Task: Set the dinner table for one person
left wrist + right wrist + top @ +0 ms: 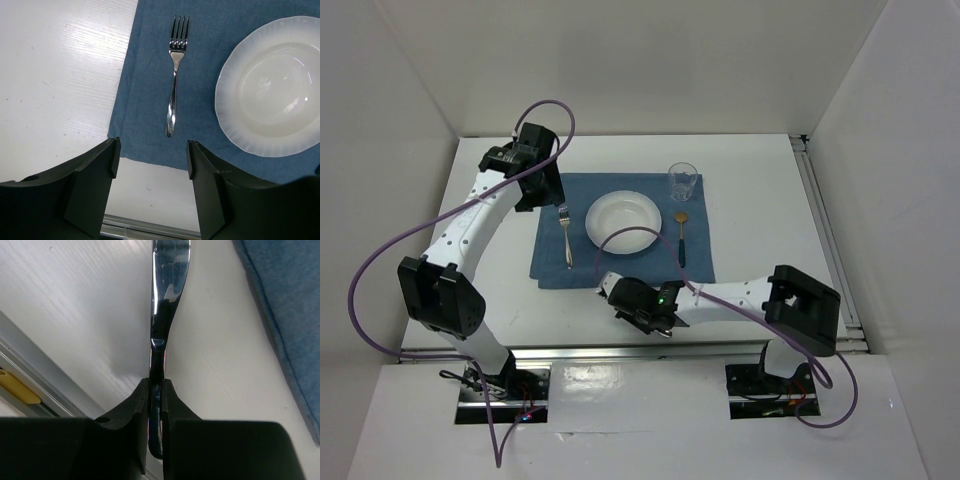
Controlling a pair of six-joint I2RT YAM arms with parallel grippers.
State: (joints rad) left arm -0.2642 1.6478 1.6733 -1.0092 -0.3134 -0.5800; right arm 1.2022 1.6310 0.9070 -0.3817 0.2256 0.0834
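Note:
The right gripper raises the knife (162,300) outward past the spoon (681,235) next, turns it alongside and drops it there from above, since the mat's side part is empty.
The dinner table (760,200) is a white top carrying a blue placemat (620,262). On the mat lie a white plate (623,217), a fork (565,237) to its left, a gold spoon (681,235) to its right and a clear glass (683,181) at the far right. My right gripper (156,390) is shut on the handle of a shiny metal knife (162,300), held flat side up low over the bare table just in front of the mat (290,305); in the top view it (625,298) is near the mat's front edge. My left gripper (152,160) is open and empty, above the mat's far left, with the fork (174,85) and plate (272,87) ahead of it.
A metal rail (620,350) runs along the table's near edge, close to the right gripper (35,370). White walls enclose the left, back and right sides. Purple cables loop over both arms.

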